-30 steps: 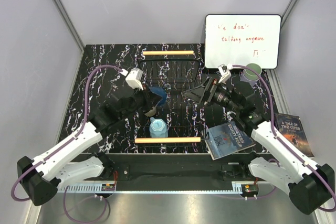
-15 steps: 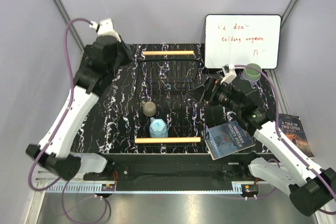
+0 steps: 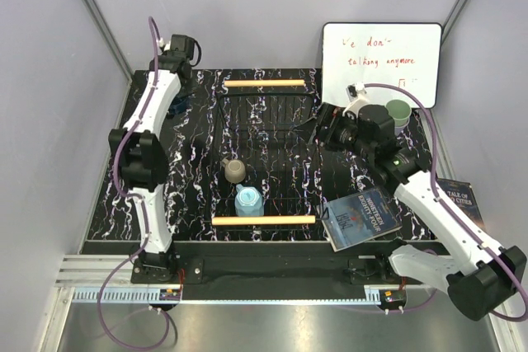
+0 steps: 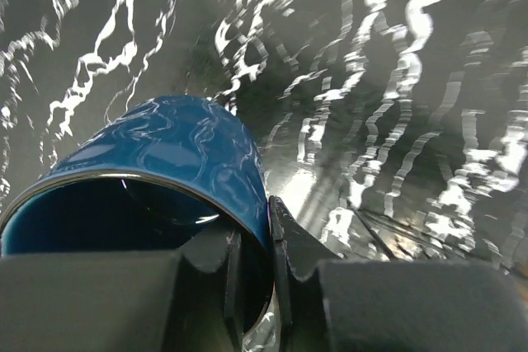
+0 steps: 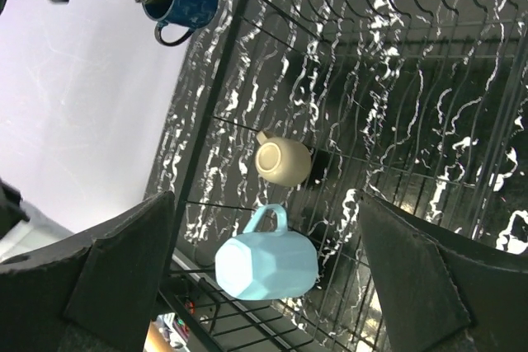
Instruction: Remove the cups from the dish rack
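Note:
I will next lower the dark navy mug (image 3: 179,107) with my left gripper and let go of the mug's rim, because the bare tabletop beside the dish rack is below that gripper.
My left gripper (image 3: 175,98) reaches to the far left of the table, shut on the rim of the dark navy mug (image 3: 179,107), one finger inside and one outside (image 4: 254,237). The mug (image 4: 165,166) hangs above the marbled tabletop, outside the dish rack (image 3: 272,117). It also shows in the right wrist view (image 5: 183,2). The beige mug (image 3: 235,171) (image 5: 283,161) and the light blue mug (image 3: 248,201) (image 5: 268,263) lie in the rack. My right gripper (image 3: 326,129) (image 5: 272,253) is open and empty above the rack's right side. The pale green tumbler (image 3: 399,113) stands by the whiteboard. The lavender tumbler is hidden.
The rack's wooden handles lie at the far end (image 3: 264,83) and the near end (image 3: 264,220). A white whiteboard (image 3: 381,63) leans at the back right. One book (image 3: 360,218) lies right of the rack and another (image 3: 462,202) at the right edge.
My left arm has swung the navy mug from above the rack to the far left of the table. My right gripper has drawn back a little.

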